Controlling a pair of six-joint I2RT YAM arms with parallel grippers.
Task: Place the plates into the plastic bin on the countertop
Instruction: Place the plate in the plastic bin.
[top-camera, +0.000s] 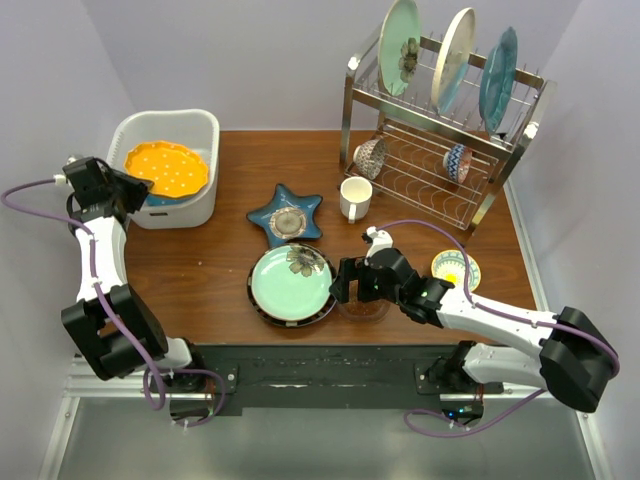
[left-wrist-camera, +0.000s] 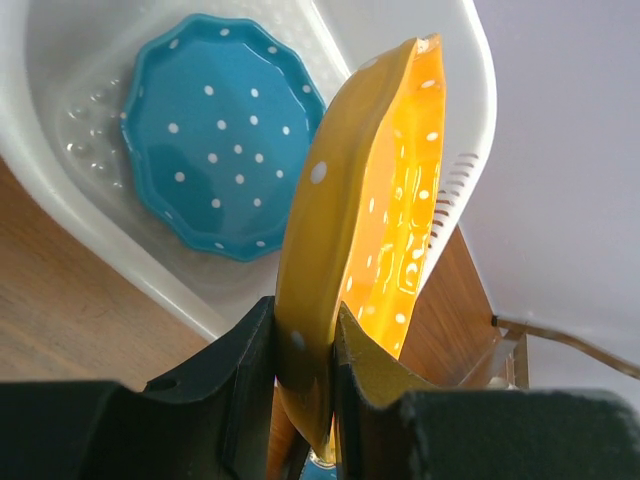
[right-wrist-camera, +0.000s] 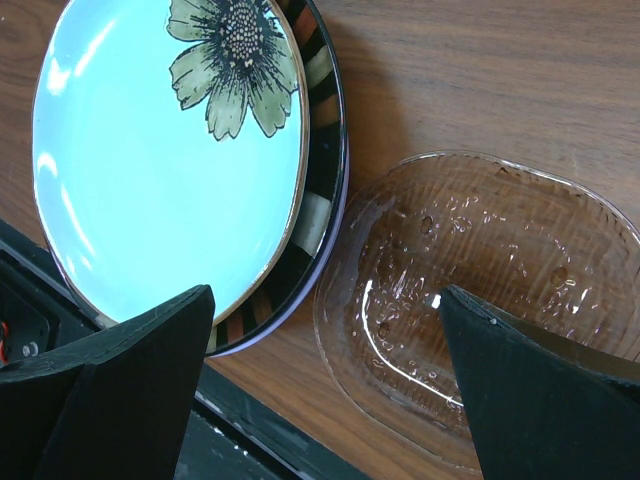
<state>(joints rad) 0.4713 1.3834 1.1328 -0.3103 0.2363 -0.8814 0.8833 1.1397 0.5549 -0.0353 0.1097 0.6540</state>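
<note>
My left gripper needs to lower into the white bin (top-camera: 205, 128) next, tip the orange plate downward and let go of it over the blue dotted plate (top-camera: 163, 200), because that one lies flat below.
My left gripper (top-camera: 130, 185) is shut on the rim of the orange scalloped plate (top-camera: 167, 169), holding it over the white plastic bin (top-camera: 205, 128). In the left wrist view the orange plate (left-wrist-camera: 370, 230) stands edge-on between my fingers, above the blue dotted plate (left-wrist-camera: 222, 135) lying in the bin (left-wrist-camera: 480, 90). My right gripper (top-camera: 352, 281) is open above the countertop (top-camera: 200, 270), between the pale green flower plate (top-camera: 290, 283) stacked on a black-rimmed plate (right-wrist-camera: 320, 215) and a clear glass dish (right-wrist-camera: 480, 300). A blue star-shaped dish (top-camera: 286, 215) lies mid-table.
A steel wire rack (top-camera: 440, 150) at the back right holds three upright plates and two small bowls. A white mug (top-camera: 355, 198) stands beside the star dish. A small yellow-patterned bowl (top-camera: 456, 268) sits at the right near my right arm.
</note>
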